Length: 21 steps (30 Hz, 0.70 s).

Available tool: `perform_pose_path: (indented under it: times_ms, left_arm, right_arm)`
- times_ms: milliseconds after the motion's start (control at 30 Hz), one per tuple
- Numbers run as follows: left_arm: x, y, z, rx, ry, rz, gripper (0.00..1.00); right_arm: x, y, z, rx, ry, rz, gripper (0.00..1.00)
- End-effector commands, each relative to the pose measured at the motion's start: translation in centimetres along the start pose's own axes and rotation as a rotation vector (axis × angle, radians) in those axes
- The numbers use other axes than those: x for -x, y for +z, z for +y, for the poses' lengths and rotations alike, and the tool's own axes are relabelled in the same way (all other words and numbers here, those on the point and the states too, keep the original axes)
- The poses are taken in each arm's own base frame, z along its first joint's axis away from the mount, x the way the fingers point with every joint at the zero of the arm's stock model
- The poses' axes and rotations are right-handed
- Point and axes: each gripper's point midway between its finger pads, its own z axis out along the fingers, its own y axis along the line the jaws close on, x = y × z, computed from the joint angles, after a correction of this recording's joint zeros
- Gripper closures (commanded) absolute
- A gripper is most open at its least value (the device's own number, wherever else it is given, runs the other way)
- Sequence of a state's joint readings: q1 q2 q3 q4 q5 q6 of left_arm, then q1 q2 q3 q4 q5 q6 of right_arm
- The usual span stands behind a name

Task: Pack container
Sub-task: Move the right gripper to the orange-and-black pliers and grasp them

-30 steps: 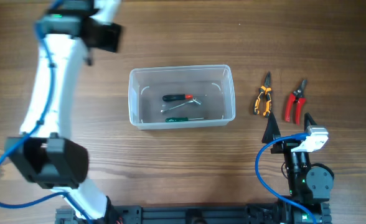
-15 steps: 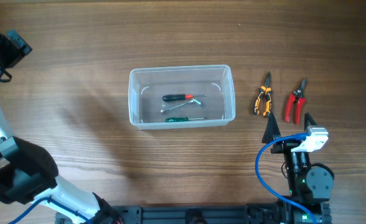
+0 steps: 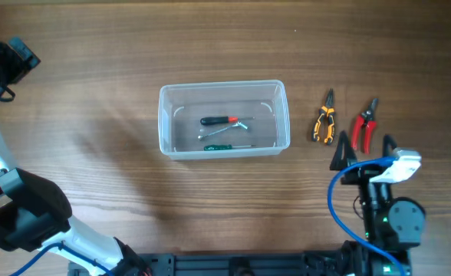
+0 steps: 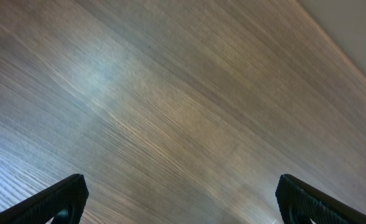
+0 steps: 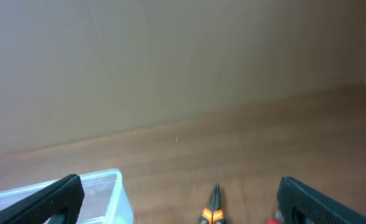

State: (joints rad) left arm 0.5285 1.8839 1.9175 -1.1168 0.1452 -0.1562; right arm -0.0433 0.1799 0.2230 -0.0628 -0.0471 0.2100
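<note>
My right gripper needs to move outward, tilt downward and come down onto the handle nearer the cutters, as the orange-handled pliers [image 3: 324, 120] lie outside the container.
The clear plastic container [image 3: 166, 115] stands at the table's middle. In it lie a red-handled screwdriver [image 3: 219, 120], a green-handled screwdriver [image 3: 224, 146] and a small silver tool [image 3: 227, 130]. Orange-handled pliers [image 3: 324, 120] and red-handled cutters [image 3: 363, 126] lie on the wood to its right. My right gripper [image 3: 363, 152] is open and empty, just in front of these two tools. In the right wrist view [image 5: 180, 186] the container's corner [image 5: 111, 186] and the pliers' tip [image 5: 215, 205] show between its fingers. My left gripper [image 3: 14, 60] is open at the far left edge, over bare wood [image 4: 182, 183].
The wooden table's far edge and a plain wall [image 5: 170, 62] show in the right wrist view. The left arm's white body [image 3: 26, 207] hangs over the table's front left. A black rail [image 3: 233, 264] runs along the front edge.
My left arm has swung from over the table's upper left out to the far left edge. My right gripper has shifted a little to the right, still open.
</note>
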Motion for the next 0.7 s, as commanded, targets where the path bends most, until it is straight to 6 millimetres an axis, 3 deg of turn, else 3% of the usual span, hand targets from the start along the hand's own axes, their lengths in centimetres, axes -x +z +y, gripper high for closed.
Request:
perform_pose_path:
  times_ms: [0,200,267,300,467,600,633,667]
  left_arm:
    - [-0.2,0.1,-0.3,-0.015,-0.011,0.007,0.0]
    - [-0.2,0.1,-0.3,-0.015,-0.011,0.007,0.0]
    - [-0.2,0.1,-0.3,-0.015,-0.011,0.007,0.0]
    - [-0.2,0.1,-0.3,-0.015,-0.011,0.007,0.0]
    - [-0.2,0.1,-0.3,-0.015,-0.011,0.007,0.0]
    - [-0.2,0.1,-0.3,-0.015,-0.011,0.007,0.0]
    - [-0.2,0.1,-0.3,-0.015,-0.011,0.007,0.0]
    - [-0.2,0.1,-0.3,-0.015,-0.011,0.007,0.0]
  right_arm:
    - [3.6,2.7,0.2,-0.052,-0.048,0.143,0.0]
    - [4.3,11.3,0.9,-0.113,0.007,0.797,0.0]
    - [2.8,13.1,0.5,-0.128,0.015,0.888,0.0]
    - [0.6,13.8,0.1,-0.137,0.023,0.954,0.0]
    - [-7.7,13.8,-1.6,-0.171,0.025,1.238,0.0]
    - [-10.4,13.6,-2.2,-0.169,0.009,1.324,0.01]
    - [-10.8,13.6,-2.3,-0.157,-0.015,1.337,0.09]
    - [-11.0,13.6,-2.4,-0.137,-0.044,1.346,0.31]
